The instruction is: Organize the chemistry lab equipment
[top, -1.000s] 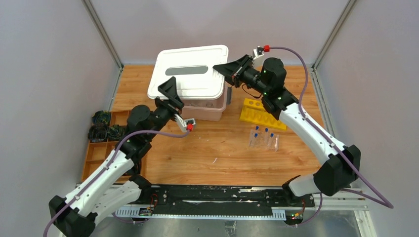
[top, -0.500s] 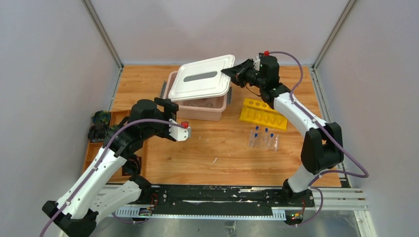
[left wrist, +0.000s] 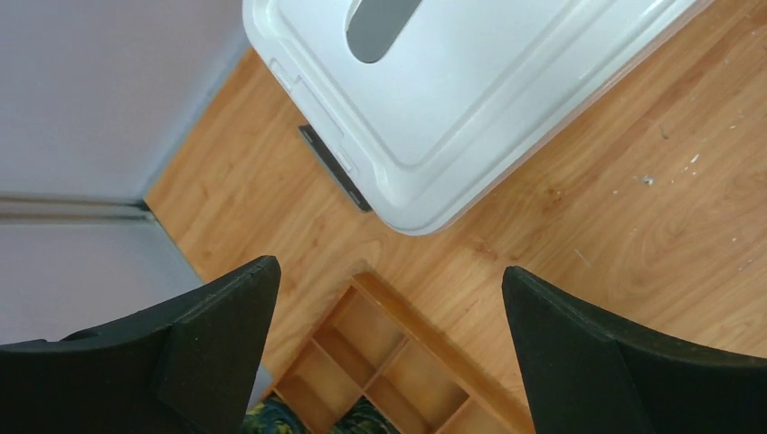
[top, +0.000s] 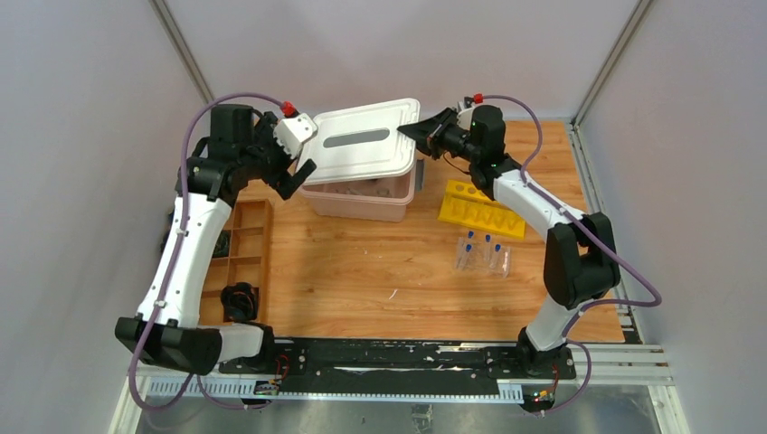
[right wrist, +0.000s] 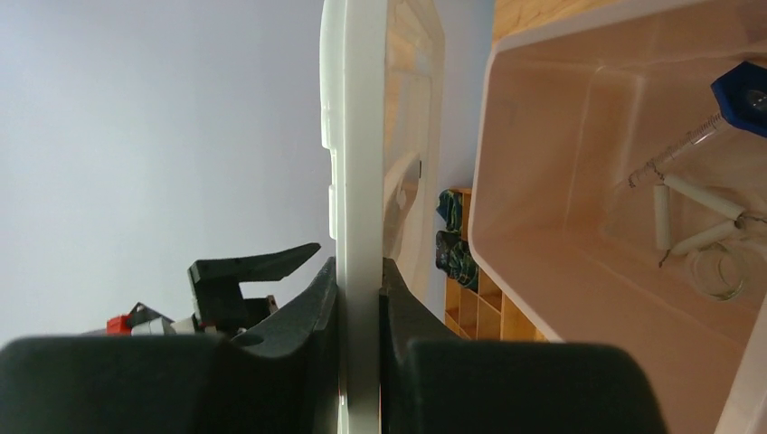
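The tilted lid has to sit straight and cover the open bin, so my right gripper will next bring the pinched edge of the lid down onto the pink bin's rim [top: 414, 172] [right wrist: 481, 154].
The white lid [top: 362, 140] lies tilted over the pink bin [top: 357, 203], and my right gripper [top: 413, 132] is shut on its right edge. In the right wrist view the lid's rim [right wrist: 357, 181] is pinched between the fingers of the right gripper [right wrist: 359, 280]. Inside the bin [right wrist: 561, 271] lie a blue-capped tube [right wrist: 743, 95], a white triangle [right wrist: 692, 217] and a clear beaker [right wrist: 714, 271]. My left gripper [top: 294, 176] hangs open at the bin's left end, holding nothing. A yellow tube rack [top: 482, 211] and a clear rack of blue-capped tubes [top: 481, 254] stand on the right.
A wooden compartment tray [top: 246, 244] sits along the left edge, seen below the left gripper [left wrist: 389, 280] as the tray [left wrist: 398, 353] with dark green patterned items at its far end. The bin's grey handle [left wrist: 335, 167] sticks out under the lid [left wrist: 470, 90]. Walls enclose three sides.
The left arm sank a little and swung to the back left. The lid came down lower over the bin, still in the right gripper.
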You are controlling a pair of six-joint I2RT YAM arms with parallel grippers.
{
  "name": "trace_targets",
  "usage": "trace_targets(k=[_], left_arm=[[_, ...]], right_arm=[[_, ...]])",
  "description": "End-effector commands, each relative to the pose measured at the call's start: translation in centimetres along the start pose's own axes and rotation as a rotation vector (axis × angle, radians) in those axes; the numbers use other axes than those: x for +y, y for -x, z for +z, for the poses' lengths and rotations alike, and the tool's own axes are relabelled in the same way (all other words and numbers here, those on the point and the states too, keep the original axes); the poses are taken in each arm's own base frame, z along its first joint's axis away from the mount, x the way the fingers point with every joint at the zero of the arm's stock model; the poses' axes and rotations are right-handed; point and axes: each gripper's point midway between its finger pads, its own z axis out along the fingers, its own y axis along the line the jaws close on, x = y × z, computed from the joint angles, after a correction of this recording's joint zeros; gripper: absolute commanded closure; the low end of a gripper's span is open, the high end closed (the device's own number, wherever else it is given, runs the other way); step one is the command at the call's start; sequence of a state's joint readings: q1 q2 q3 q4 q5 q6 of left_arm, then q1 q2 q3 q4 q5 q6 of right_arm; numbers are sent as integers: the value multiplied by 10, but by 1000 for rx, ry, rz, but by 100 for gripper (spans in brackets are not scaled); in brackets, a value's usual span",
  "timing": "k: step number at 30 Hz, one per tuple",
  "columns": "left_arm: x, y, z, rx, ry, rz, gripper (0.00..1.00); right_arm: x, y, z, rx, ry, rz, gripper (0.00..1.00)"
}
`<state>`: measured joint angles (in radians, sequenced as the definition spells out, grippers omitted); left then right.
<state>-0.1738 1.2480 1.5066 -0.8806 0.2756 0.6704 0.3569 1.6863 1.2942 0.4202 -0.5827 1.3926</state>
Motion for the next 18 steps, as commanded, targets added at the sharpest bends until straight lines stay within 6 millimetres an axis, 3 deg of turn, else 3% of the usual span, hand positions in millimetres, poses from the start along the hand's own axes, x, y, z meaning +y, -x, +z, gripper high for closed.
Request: trace_targets(k=[1, 6, 18], left_arm=[[4, -10, 9, 29, -24, -201, 1], [18, -28, 30, 72, 1, -284, 4], [24, -68, 81, 129, 43, -302, 12]], right_arm=[[0, 1, 3, 27, 50, 4, 96], [-17, -3, 11, 56, 45, 13, 95], [-65, -5, 13, 72, -51, -17, 89]])
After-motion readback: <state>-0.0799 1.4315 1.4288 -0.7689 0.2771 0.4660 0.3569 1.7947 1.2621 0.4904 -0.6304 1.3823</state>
